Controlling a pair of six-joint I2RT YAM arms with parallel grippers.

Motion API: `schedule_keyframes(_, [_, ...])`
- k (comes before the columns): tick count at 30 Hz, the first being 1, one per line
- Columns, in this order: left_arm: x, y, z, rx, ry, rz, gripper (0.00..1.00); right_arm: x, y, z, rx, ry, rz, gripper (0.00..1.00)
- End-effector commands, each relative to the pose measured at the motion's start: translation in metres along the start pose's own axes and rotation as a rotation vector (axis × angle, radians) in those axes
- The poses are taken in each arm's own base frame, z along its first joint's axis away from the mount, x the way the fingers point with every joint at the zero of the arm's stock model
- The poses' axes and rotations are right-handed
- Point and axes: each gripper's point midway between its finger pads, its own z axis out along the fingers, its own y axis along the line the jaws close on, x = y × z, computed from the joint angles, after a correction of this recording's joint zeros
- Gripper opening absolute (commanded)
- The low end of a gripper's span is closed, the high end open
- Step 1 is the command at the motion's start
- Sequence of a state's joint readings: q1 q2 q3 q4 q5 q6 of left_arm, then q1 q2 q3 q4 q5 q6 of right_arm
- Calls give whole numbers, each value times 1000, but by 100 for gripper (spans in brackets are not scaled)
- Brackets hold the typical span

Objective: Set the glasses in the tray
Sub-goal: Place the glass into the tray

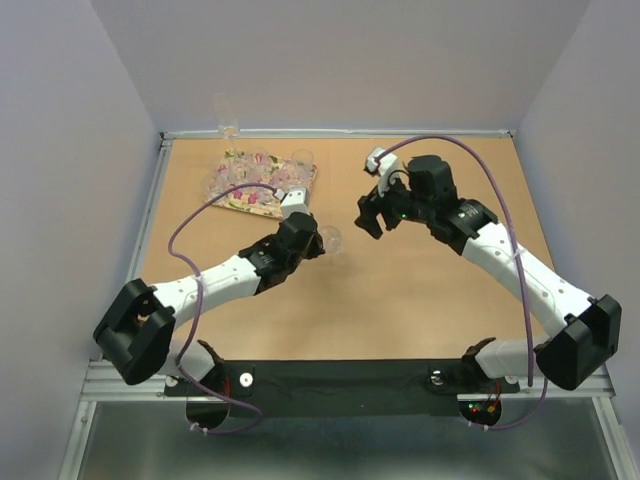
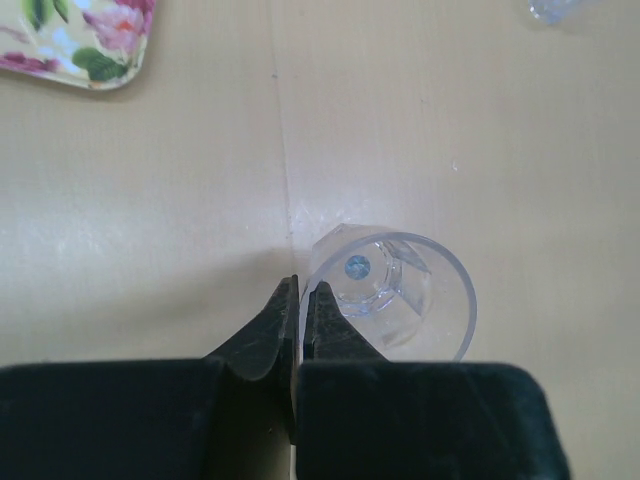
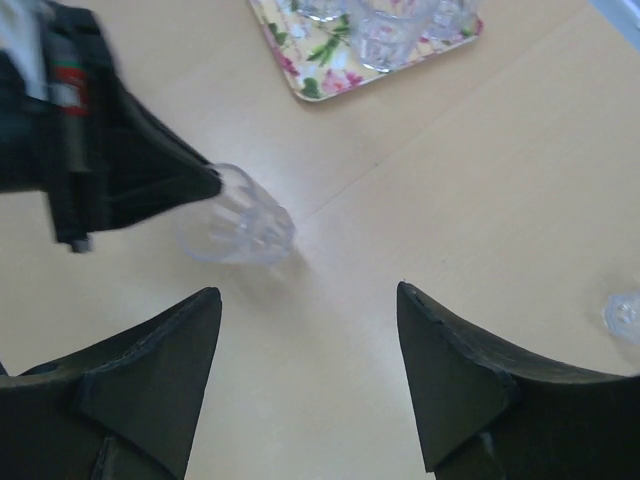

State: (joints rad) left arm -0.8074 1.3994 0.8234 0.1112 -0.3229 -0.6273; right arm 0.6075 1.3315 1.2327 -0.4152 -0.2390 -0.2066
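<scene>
The small clear glass should go inside the tray's near edge [image 1: 244, 198], which is to the left of my left gripper in the top view. My left gripper will move outward, then down, and release the glass there.
My left gripper [image 1: 318, 240] is shut on the rim of a small clear glass [image 1: 331, 240], one finger inside and one outside, over the table's middle. The left wrist view shows the pinch [image 2: 303, 290] and the glass [image 2: 400, 290] from above. The flowered tray [image 1: 262, 204] lies at the back left, up and left of the held glass, with several glasses [image 1: 240, 172] on it. My right gripper [image 1: 372, 215] is open and empty, just right of the held glass. In the right wrist view [image 3: 310, 295] it faces the glass [image 3: 240, 220] and the tray [image 3: 320, 55].
Another loose clear glass shows at the edge of the left wrist view [image 2: 560, 10] and of the right wrist view [image 3: 625, 315]. A taller clear glass [image 1: 228, 118] stands by the back wall behind the tray. Grey walls close in the table on three sides.
</scene>
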Motion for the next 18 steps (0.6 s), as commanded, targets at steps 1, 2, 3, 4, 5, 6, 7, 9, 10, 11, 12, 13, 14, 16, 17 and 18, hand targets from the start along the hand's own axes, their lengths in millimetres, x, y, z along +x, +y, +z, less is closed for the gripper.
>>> schedule_keyframes(1, [-40, 7, -23, 1, -149, -5, 0, 4, -40, -23, 53, -44, 59, 76])
schedule_keyframes(2, [-45, 14, -25, -12, -161, -9, 0, 8, -58, -33, 89, -52, 84, 76])
schedule_keyframes(3, [-50, 18, -30, -18, -175, -12, 0, 14, -63, -36, 99, -49, 97, 76])
schedule_keyframes(4, [-50, 26, -31, -35, -175, -14, 0, 16, -67, -38, 102, -57, 96, 76])
schedule_keyframes(5, [-52, 32, -32, -45, -179, -12, 0, 20, -78, -43, 128, -59, 106, 77])
schedule_keyframes(6, [-57, 37, -35, -53, -189, -22, 0, 21, -81, -47, 140, -69, 104, 79])
schedule_keyframes(7, [-62, 51, -34, -75, -196, -36, 0, 28, -83, -47, 140, -67, 106, 80])
schedule_keyframes(9, [-70, 64, -37, -89, -212, -57, 0, 34, -93, -53, 152, -75, 113, 85])
schedule_keyframes(10, [-78, 74, -37, -102, -221, -76, 0, 38, -92, -54, 132, -80, 116, 85])
schedule_keyframes(11, [-82, 82, -37, -116, -228, -85, 0, 43, -98, -56, 142, -80, 134, 86])
schedule_keyframes(12, [-86, 88, -38, -127, -235, -89, 0, 43, -97, -56, 118, -97, 145, 86])
schedule_keyframes(13, [-89, 93, -37, -143, -239, -94, 0, 47, -100, -57, 127, -93, 151, 86])
schedule_keyframes(14, [-96, 107, -37, -180, -251, -109, 0, 53, -102, -58, 120, -90, 165, 86])
schedule_keyframes(16, [-102, 119, -35, -219, -249, -119, 0, 59, -106, -59, 134, -85, 176, 86])
schedule_keyframes(17, [-106, 130, -34, -247, -250, -131, 0, 65, -106, -60, 138, -83, 184, 86])
schedule_keyframes(18, [-110, 135, -32, -265, -251, -137, 0, 67, -105, -60, 131, -85, 186, 86])
